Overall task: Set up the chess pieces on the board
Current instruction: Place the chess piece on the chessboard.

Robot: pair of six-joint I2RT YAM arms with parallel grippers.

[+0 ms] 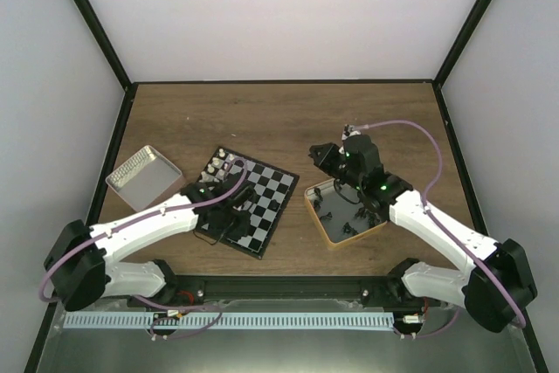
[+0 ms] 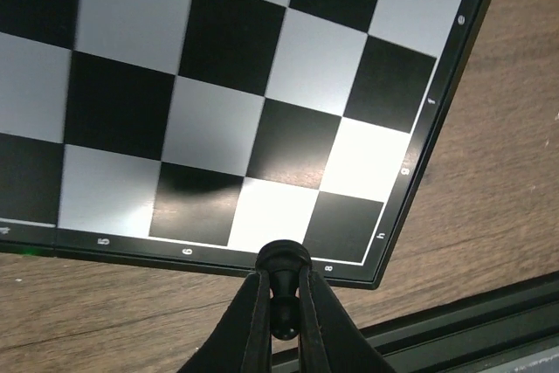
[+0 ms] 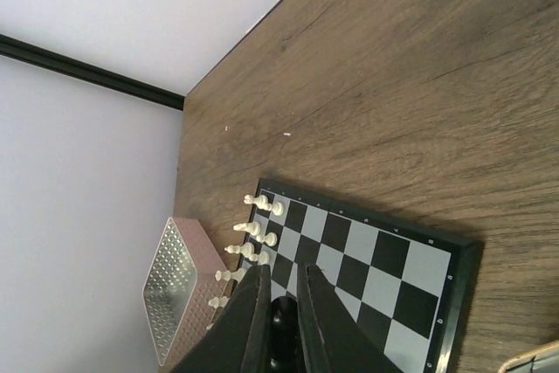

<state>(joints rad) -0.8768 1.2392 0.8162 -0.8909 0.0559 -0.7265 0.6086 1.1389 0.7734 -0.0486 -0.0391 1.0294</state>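
The white edge square beside the black corner square is empty, so the left gripper will bring the black chess piece [image 2: 281, 259] down onto that edge square and then open.
The board [image 1: 266, 183] lies tilted on the wooden table, with several cream-white chess pieces [image 1: 220, 163] lined along its far-left edge. My left gripper [image 1: 229, 217] hovers over the board's near corner, shut on a black chess piece [image 2: 281, 259] held just off the board [image 2: 227, 85] edge. My right gripper [image 1: 325, 159] is raised to the right of the board, shut on another black piece [image 3: 282, 316]. In the right wrist view the board [image 3: 376, 259] and the white pieces [image 3: 258, 229] lie beyond the gripper [image 3: 284, 270]. The left gripper [image 2: 281, 272] clamps its piece by the stem.
A gold-rimmed tin [image 1: 314, 216] holding several black pieces sits right of the board, under the right arm. A silver-and-pink tin [image 1: 142, 176] stands left of the board, also in the right wrist view [image 3: 179, 290]. Black frame rails border the table.
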